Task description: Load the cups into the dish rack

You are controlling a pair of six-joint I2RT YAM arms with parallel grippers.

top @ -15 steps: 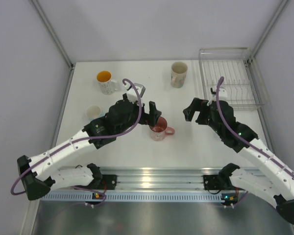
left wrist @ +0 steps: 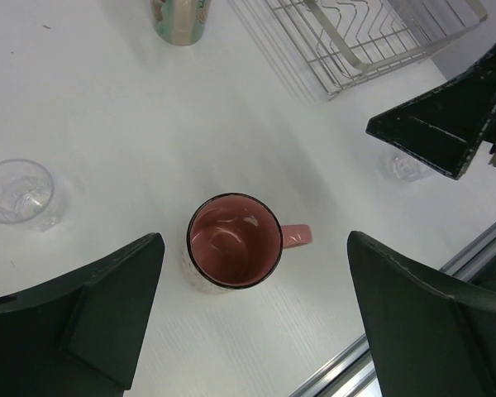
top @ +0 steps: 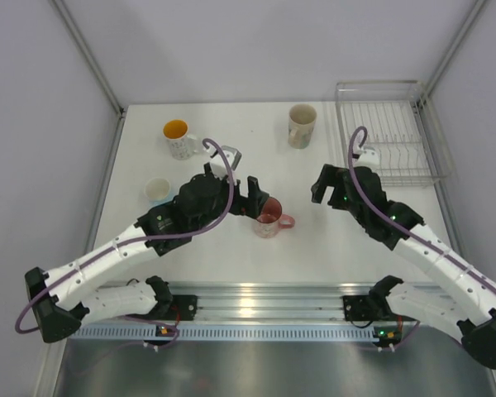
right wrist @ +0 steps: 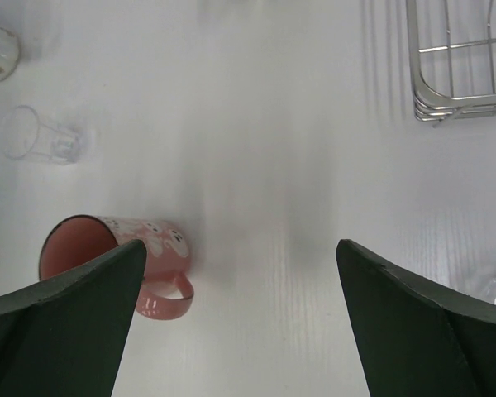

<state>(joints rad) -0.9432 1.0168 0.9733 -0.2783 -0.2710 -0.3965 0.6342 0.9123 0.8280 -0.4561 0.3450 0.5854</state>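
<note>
My left gripper turns and moves down astride the pinkish-red mug's far rim point(top: 272, 198) point(left wrist: 204, 206) below it next, since the mug's opening leaves room for a finger.
The pinkish-red mug point(top: 268, 220) stands upright at the table's middle, handle to the right. My left gripper point(top: 253, 198) hovers just left of and above it, open and empty. In the left wrist view the mug point(left wrist: 234, 241) sits between and ahead of the spread fingers point(left wrist: 91, 314). My right gripper point(top: 323, 187) is open and empty to the mug's right; its view shows the mug point(right wrist: 153, 240) partly behind the left finger. The white mug with orange inside point(top: 177, 137), the cream mug point(top: 301, 124) and the light blue cup point(top: 157, 190) stand on the table. The dish rack point(top: 388, 132) is at the back right.
A clear glass point(left wrist: 16, 194) stands left of the pink mug, and another point(left wrist: 408, 165) stands in front of the rack near the right arm. The metal rail point(top: 256, 298) runs along the near table edge. Grey walls close in the sides and back.
Both grippers have shifted only slightly: the left one a little toward the near left by the pink mug, the right one a little toward the back. The mugs have not moved.
</note>
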